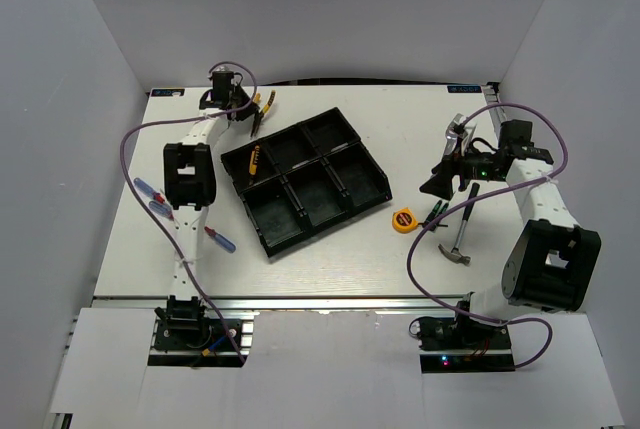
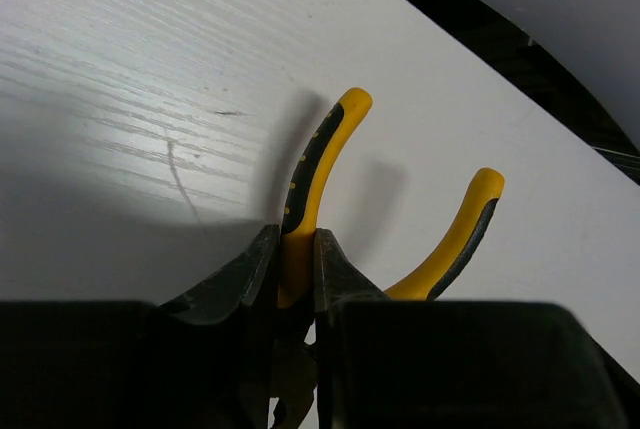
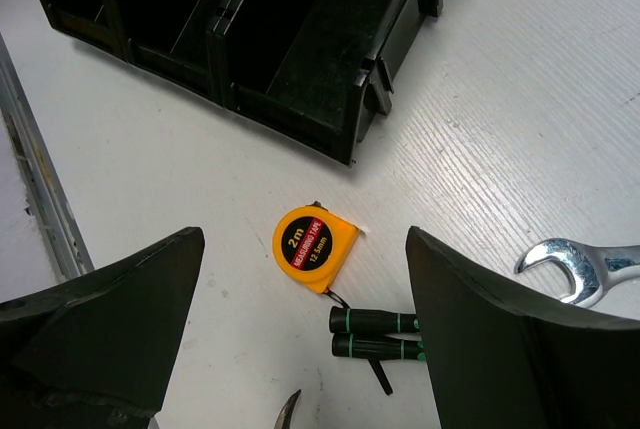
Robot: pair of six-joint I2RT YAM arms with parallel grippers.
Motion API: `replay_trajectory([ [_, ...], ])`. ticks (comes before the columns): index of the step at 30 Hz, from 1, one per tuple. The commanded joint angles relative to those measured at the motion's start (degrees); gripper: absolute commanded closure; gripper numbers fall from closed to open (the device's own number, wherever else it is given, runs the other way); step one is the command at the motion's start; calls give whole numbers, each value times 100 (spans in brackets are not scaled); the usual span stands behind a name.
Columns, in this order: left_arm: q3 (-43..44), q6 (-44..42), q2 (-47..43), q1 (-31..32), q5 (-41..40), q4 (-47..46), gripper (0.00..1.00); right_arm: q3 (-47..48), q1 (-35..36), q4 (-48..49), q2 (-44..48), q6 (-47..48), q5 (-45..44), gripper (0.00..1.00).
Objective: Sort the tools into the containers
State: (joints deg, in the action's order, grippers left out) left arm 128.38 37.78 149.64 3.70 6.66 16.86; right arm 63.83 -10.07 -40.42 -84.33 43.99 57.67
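My left gripper raises the pliers next, moves back over the tray section where a second yellow-handled tool [image 1: 254, 159] lies, then lowers and releases them there for that reason.
My left gripper [image 1: 245, 109] is at the table's far left, shut on one handle of the yellow-handled pliers [image 1: 264, 109]. In the left wrist view the fingers [image 2: 335, 269] pinch the left handle of the pliers [image 2: 320, 159], and the other handle curves off to the right. A second yellow-handled tool [image 1: 254, 159] lies in the far-left compartment of the black tray [image 1: 340, 211]. My right gripper [image 3: 305, 237] hangs open above the yellow tape measure [image 3: 314, 249], with the green-black tool [image 3: 375, 334] beside it. The wrench [image 3: 580, 264] and hammer [image 1: 460, 239] lie nearby.
Three red-blue screwdrivers [image 1: 150, 189] [image 1: 160, 209] [image 1: 220, 239] lie along the left arm. The tray's near corner [image 3: 350, 139] is just beyond the tape measure. A metal rail [image 3: 40, 179] runs along the table's front edge. White walls close in the table.
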Motion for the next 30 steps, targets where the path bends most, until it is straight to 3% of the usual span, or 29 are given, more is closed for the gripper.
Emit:
replay_trajectory([
  [1, -49, 370, -1006, 69, 397, -570, 100, -55, -22, 0, 224, 101, 227, 12],
  [14, -1437, -60, -2525, 34, 486, -1000, 100, -55, -31, -124, 277, 233, 289, 12],
  [24, -4064, -227, -4476, 34, 758, -1579, 100, -11, -31, -299, 348, 347, 297, 12],
  [30, -5436, 106, -4945, -10, 978, -2362, 100, 24, -22, -501, 391, 470, 315, 12],
])
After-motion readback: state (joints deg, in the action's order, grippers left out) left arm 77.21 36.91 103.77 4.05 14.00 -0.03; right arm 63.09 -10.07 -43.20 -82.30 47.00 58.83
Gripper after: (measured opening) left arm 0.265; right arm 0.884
